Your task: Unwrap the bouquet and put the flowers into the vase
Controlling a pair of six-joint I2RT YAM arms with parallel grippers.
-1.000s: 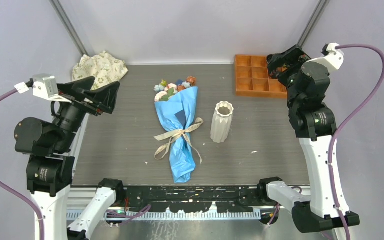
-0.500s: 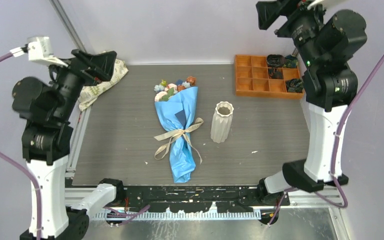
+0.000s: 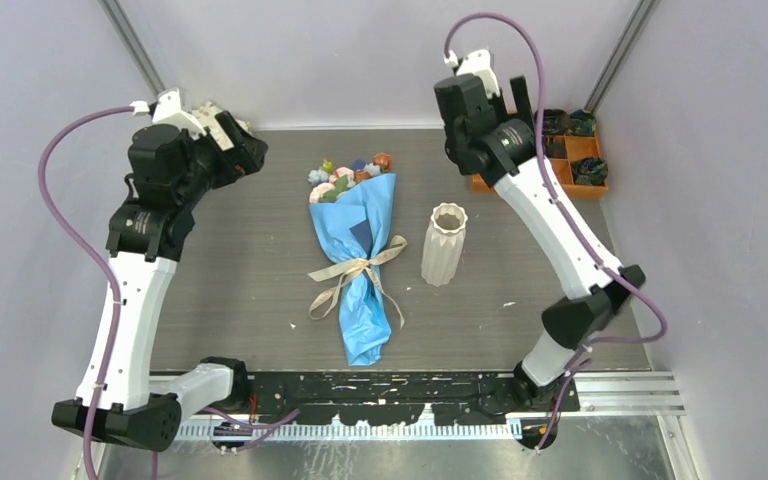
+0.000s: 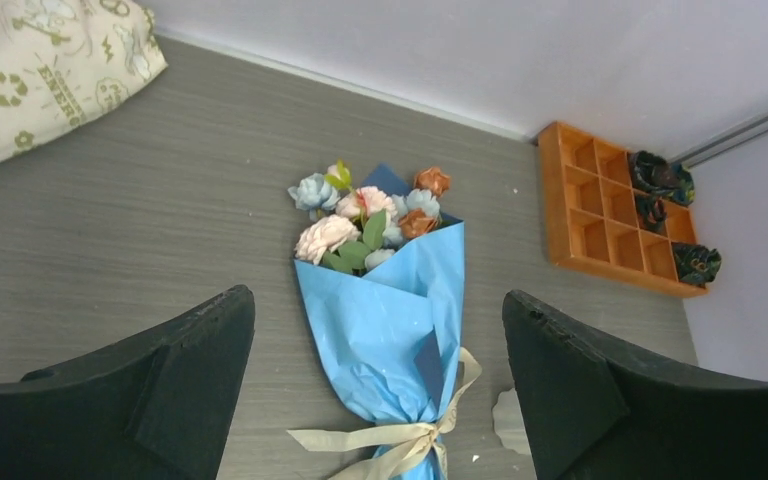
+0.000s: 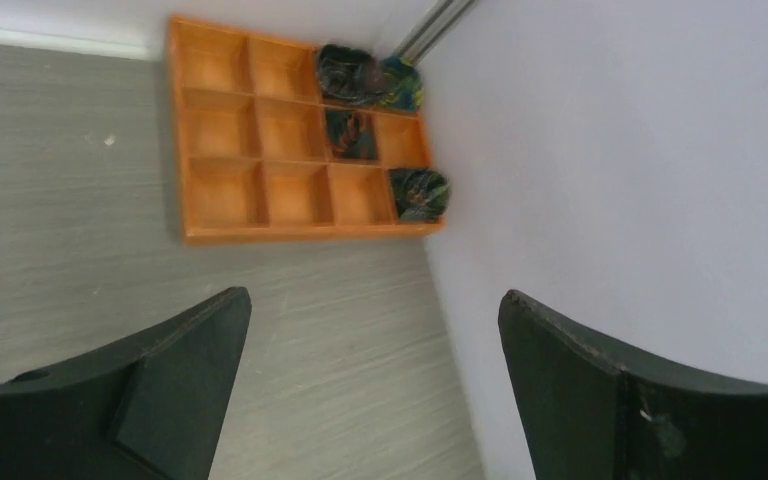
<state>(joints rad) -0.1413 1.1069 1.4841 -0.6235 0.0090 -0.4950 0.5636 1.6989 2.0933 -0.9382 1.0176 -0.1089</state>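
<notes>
Next, my right gripper moves back, left in the top view and down onto the ribbon's vase-side tail (image 3: 397,308), since its tip lies clear of the paper.
The bouquet (image 3: 360,262) lies flat mid-table, a bright blue paper cone tied with a beige ribbon bow (image 3: 358,270). The flowers (image 3: 350,172), pale blue, pink-white and rust, stick out of its far end. The white ridged vase (image 3: 445,243) stands upright just right of it. My left gripper (image 3: 244,152) hovers high at the back left, open and empty. In the left wrist view the bouquet (image 4: 390,330) shows between its spread fingers (image 4: 190,370). My right gripper (image 3: 518,104) hangs open above the back right, away from the vase.
An orange compartment tray (image 3: 585,150) with small dark items (image 5: 352,72) sits in the back right corner against the wall, partly hidden by my right arm. A cream cloth with green print (image 4: 30,70) lies at the back left.
Both arms have unfolded from the table's sides and reached down and inward towards the back. Left now covers the cloth, right covers the tray's left end. Both grippers stayed open.
</notes>
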